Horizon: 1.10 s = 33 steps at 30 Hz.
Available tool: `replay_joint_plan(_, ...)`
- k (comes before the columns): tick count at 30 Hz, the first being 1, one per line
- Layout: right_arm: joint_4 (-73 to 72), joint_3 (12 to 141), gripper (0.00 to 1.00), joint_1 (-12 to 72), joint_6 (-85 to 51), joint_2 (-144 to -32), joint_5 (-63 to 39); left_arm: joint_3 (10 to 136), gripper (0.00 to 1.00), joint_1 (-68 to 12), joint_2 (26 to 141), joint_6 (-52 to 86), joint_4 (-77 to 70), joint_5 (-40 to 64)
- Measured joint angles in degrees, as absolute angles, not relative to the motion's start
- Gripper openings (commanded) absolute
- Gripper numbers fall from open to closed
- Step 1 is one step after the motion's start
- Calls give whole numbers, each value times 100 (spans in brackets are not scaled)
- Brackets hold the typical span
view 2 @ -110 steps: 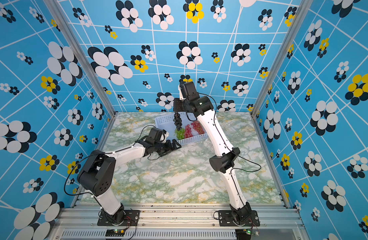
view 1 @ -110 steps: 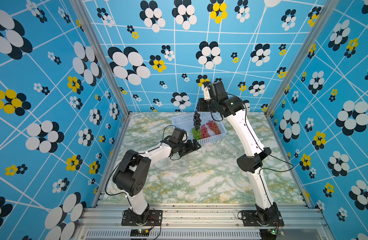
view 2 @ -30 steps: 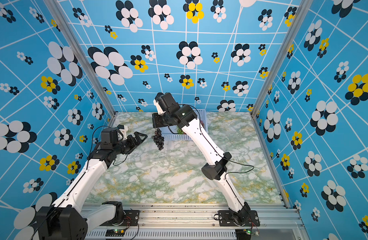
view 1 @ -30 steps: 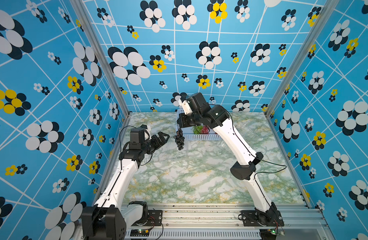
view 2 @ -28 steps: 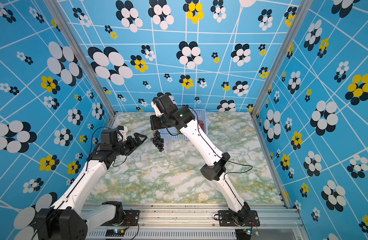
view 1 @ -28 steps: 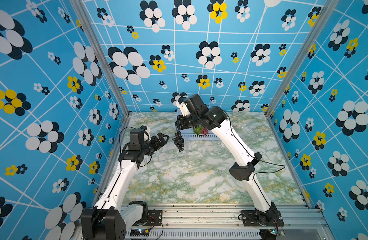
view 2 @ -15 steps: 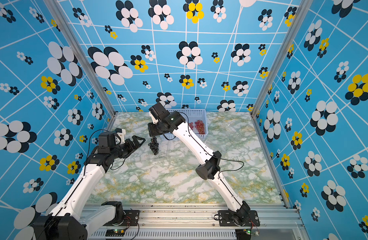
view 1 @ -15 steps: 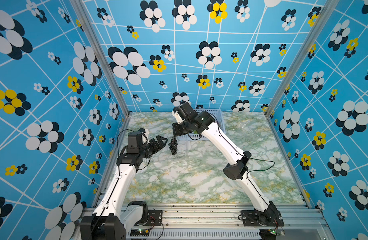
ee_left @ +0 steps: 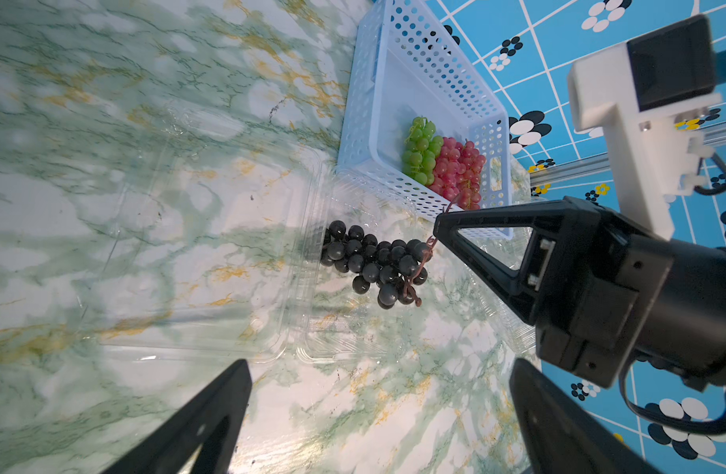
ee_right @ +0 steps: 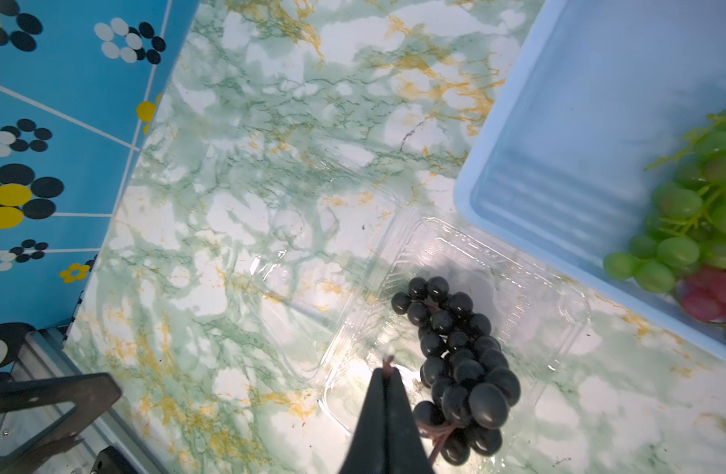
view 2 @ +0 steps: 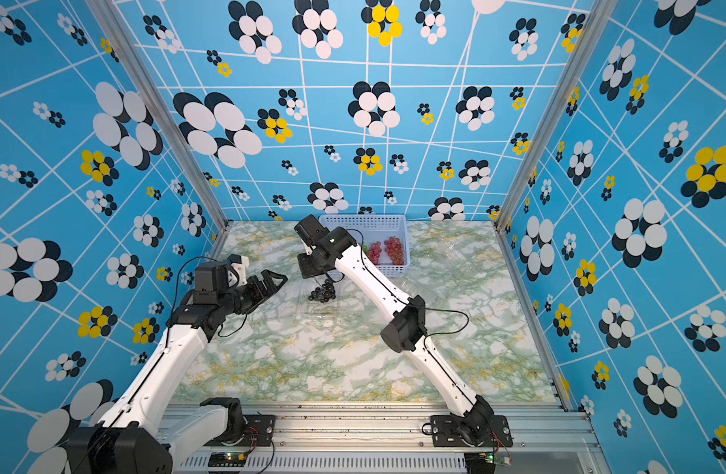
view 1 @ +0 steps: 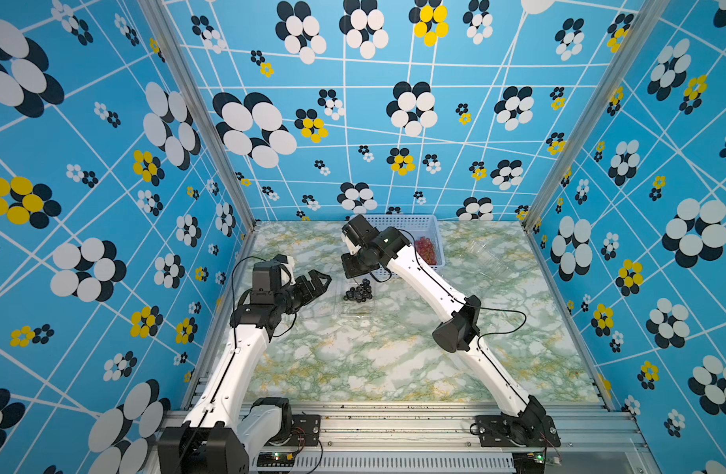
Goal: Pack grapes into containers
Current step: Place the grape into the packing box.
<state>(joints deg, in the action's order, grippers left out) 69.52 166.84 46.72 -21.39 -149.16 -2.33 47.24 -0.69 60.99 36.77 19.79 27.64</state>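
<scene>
Next, my right gripper moves down toward the tray half of the open container and releases the grapes' stem there, since the dark bunch of grapes already hangs over it.
A dark purple-black bunch of grapes hangs by its stem from my right gripper, which is shut on the stem. The bunch hangs low over the tray half of an open clear container; I cannot tell whether it touches the bottom. The lid lies flat beside the tray. My left gripper stands open and empty just left of that container.
A light-blue perforated basket stands at the back, holding green grapes and red grapes. More clear containers lie right of the basket. The enclosure walls stand close on the left.
My right gripper has carried the dark bunch left and down from near the basket to over the open container. The left gripper has stayed open, moving slightly down and to the left.
</scene>
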Motion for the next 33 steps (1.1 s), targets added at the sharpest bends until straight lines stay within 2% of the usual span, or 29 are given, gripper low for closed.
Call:
replay_joint_plan(26, 6945, 16689, 0, 4473, -2014, -15657, -336, 4724, 100, -69, 6263, 3592, 1986, 2744)
replay_joint_plan(31, 6855, 16689, 14, 4456, -2010, -15657, -357, 4724, 100, -69, 6270, 3592, 1979, 2744)
replay_joint_plan(33, 6845, 16689, 16, 4440, -1979, -15655, -360, 4724, 99, -69, 6270, 3592, 1977, 2744)
